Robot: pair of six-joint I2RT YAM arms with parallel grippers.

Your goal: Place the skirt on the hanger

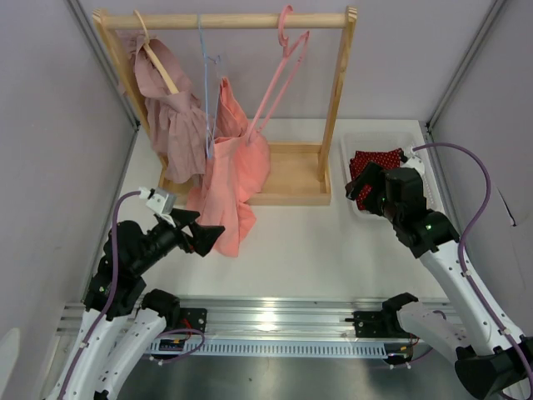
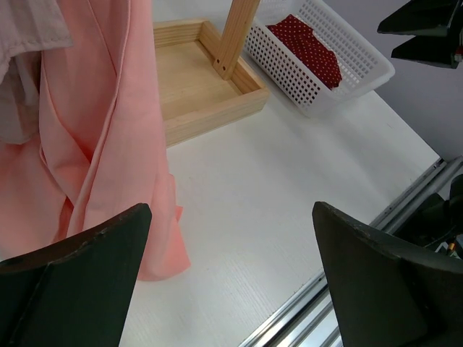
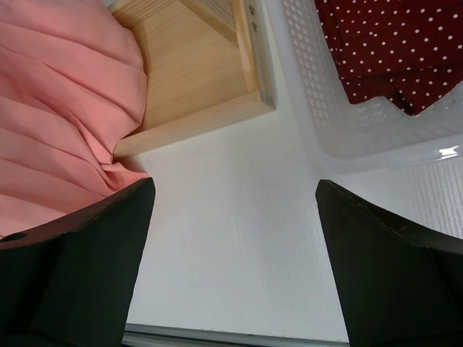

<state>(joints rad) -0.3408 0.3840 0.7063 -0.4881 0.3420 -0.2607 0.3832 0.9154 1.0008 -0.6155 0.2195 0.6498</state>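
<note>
The polka-dot skirt (image 1: 376, 162) (image 3: 405, 54) lies below my right gripper and to its right in the wrist view. Next, its open fingers shift that way and down onto it.
The dark red polka-dot skirt (image 1: 376, 162) lies crumpled in a white basket (image 1: 383, 139) at the right of the table. It also shows in the left wrist view (image 2: 307, 47) and the right wrist view (image 3: 391, 50). The empty pink hanger (image 1: 281, 79) hangs by its hook on the right part of the wooden rail. My right gripper (image 1: 360, 187) is open and empty, just above the basket's near left corner (image 3: 325, 123). My left gripper (image 1: 212, 237) is open and empty, next to the salmon garment's lower edge. Bare table shows between each gripper's fingers (image 2: 231, 217) (image 3: 235, 191).
A wooden rack (image 1: 293, 173) with a tray base stands at the back. On its rail a salmon-pink garment (image 1: 233, 175) hangs on a pale blue wire hanger (image 1: 208, 92), and a mauve ruffled garment (image 1: 171, 117) hangs on a wooden hanger (image 1: 158, 62). Grey walls stand on both sides.
</note>
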